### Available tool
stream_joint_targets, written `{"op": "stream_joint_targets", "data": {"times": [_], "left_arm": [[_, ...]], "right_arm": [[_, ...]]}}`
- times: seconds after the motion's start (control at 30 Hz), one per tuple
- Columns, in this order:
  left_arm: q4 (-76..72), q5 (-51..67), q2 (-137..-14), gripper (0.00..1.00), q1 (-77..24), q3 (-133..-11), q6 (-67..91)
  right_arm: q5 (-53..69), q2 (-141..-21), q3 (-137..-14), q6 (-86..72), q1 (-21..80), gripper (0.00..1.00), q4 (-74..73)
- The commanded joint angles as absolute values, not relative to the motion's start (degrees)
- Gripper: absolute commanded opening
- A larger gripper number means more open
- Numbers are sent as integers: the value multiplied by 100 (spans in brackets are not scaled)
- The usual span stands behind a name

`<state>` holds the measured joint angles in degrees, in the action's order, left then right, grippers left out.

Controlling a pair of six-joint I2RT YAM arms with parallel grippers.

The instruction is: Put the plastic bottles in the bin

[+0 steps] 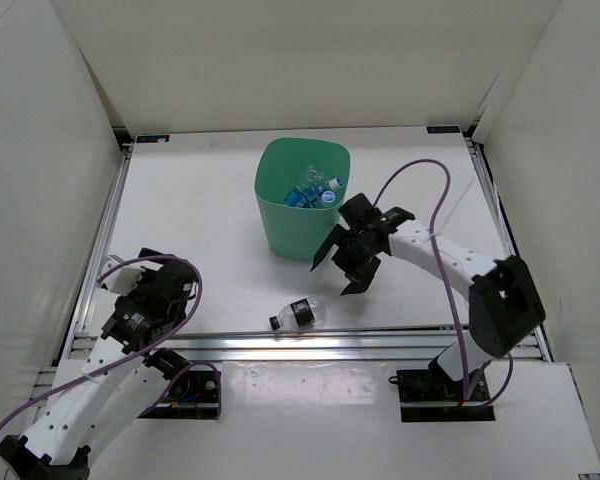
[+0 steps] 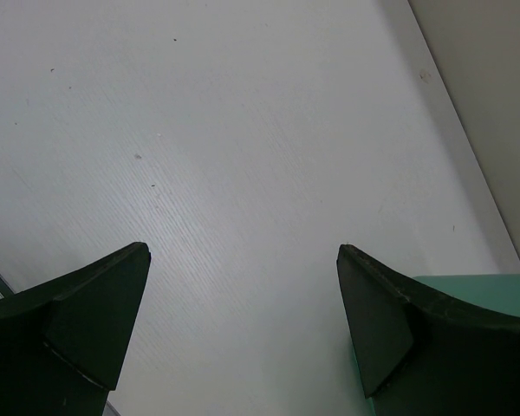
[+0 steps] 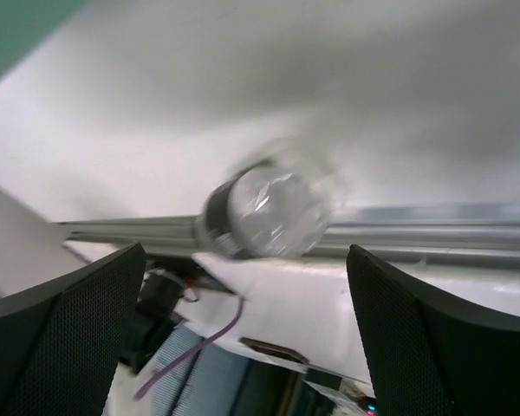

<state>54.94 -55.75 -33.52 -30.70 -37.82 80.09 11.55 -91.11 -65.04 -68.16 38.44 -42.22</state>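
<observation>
My right gripper is above the short clear bottle's clear end (image 1: 317, 312) (image 3: 284, 208), which faces my fingers. It needs to move down, back and to the left in the top view next, around that end.
The mint-green bin (image 1: 280, 225) stands upright at the middle back of the table, with several clear, blue-labelled plastic bottles (image 1: 312, 191) lying inside it. One short clear bottle with a black label and cap (image 1: 298, 315) lies on its side near the table's front rail. In the right wrist view this bottle (image 3: 273, 212) is blurred, ahead of and between the fingers. My right gripper (image 1: 342, 268) hangs open and empty just right of the bin's base, above and behind that bottle. My left gripper (image 1: 156, 288) is open over bare table at the far left, holding nothing.
White walls enclose the table on three sides. An aluminium rail (image 1: 310, 340) runs along the front edge, just in front of the lying bottle. A corner of the bin (image 2: 494, 290) shows behind my left gripper's right finger. Purple cables loop from both arms.
</observation>
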Motion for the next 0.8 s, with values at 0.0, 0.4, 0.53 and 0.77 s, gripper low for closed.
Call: {"op": "stream_joint_targets", "data": {"times": [0.0,0.4,0.53,0.77], "left_arm": [[5607,-5739,-3278,100,-3041,-3683,8287],[5669,-5687,-3279,100,-3041,-3683,8288],[5792,-5739,-3226,100,-3041,-3735,8358],[6301,-5801,-2989,100,-3041,-3735,8692]], "right_arm": [[1000,-8474,-6864,-7467,3832,100,-5000],[1740,-9332,-7285,-9097,4728,100,-5186],[1775,-9623,-7199,-9219,4834,100,-5186],[2039,-10062,-6689,-9272,4939,95,-4668]]}}
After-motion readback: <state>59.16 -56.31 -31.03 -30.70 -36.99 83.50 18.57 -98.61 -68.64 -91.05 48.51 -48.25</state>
